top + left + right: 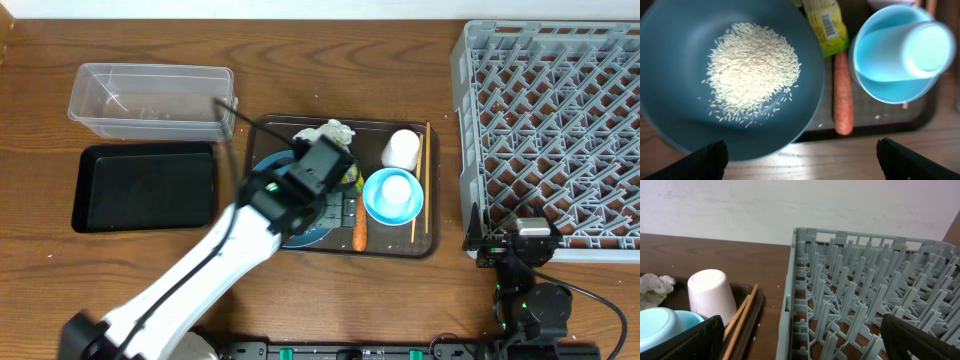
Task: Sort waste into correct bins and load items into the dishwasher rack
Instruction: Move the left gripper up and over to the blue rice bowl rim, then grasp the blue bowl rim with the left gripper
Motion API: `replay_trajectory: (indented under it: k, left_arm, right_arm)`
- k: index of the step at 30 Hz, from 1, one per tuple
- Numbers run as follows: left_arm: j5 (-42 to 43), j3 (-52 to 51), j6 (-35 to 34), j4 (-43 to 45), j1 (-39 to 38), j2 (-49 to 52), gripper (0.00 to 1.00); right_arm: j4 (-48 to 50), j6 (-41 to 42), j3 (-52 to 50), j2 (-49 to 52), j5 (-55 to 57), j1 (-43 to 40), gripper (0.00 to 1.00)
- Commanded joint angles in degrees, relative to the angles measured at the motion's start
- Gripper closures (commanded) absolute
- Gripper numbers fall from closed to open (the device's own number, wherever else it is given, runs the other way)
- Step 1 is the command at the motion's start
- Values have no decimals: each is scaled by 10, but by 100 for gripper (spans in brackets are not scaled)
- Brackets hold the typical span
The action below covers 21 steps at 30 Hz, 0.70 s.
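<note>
My left gripper should next go down with its open fingers on both sides of the dark blue dish's rim, beside the carrot below it, because a gap there leaves room for my fingers.
My left gripper (318, 170) (802, 167) hangs open over the dark blue dish (262, 168) (675, 65), which holds a pile of rice (752, 67). Beside the dish lie the carrot (360, 233) (842, 100) and the green-yellow wrapper (826, 25). The light blue bowl (392, 195) (890, 75), white cup (402, 149) (712, 297), chopsticks (421, 190) (742, 317) and tissue (328, 131) share the same brown tray (432, 243). My right gripper (522, 240) (802, 345) stands open and empty at the front left corner of the grey rack (555, 120) (865, 305).
The clear tub (150, 100) sits at the back left, with the black tray (145, 187) just in front of it. The left arm stretches from the front left corner across the table, covering part of the dish.
</note>
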Motion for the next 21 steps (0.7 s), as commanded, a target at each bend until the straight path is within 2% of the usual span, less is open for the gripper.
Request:
replay_trajectory:
  k: [1, 4, 11, 16, 21]
  left_arm:
    - [12, 9, -6, 6, -4, 39, 2]
    - [32, 9, 30, 16, -4, 71, 2]
    - [10, 8, 64, 46, -23, 110, 2]
    - [-61, 6, 59, 52, -51, 135, 2]
    - [-95, 2, 31, 52, -55, 157, 1]
  right_arm:
    - [-2, -7, -1, -1, 4, 4, 1]
    - [-2, -7, -1, -1, 4, 4, 1]
    - [-2, -7, -1, -1, 4, 4, 1]
    - [-2, -7, -1, -1, 4, 4, 1]
    - [-2, -7, -1, -1, 4, 4, 1]
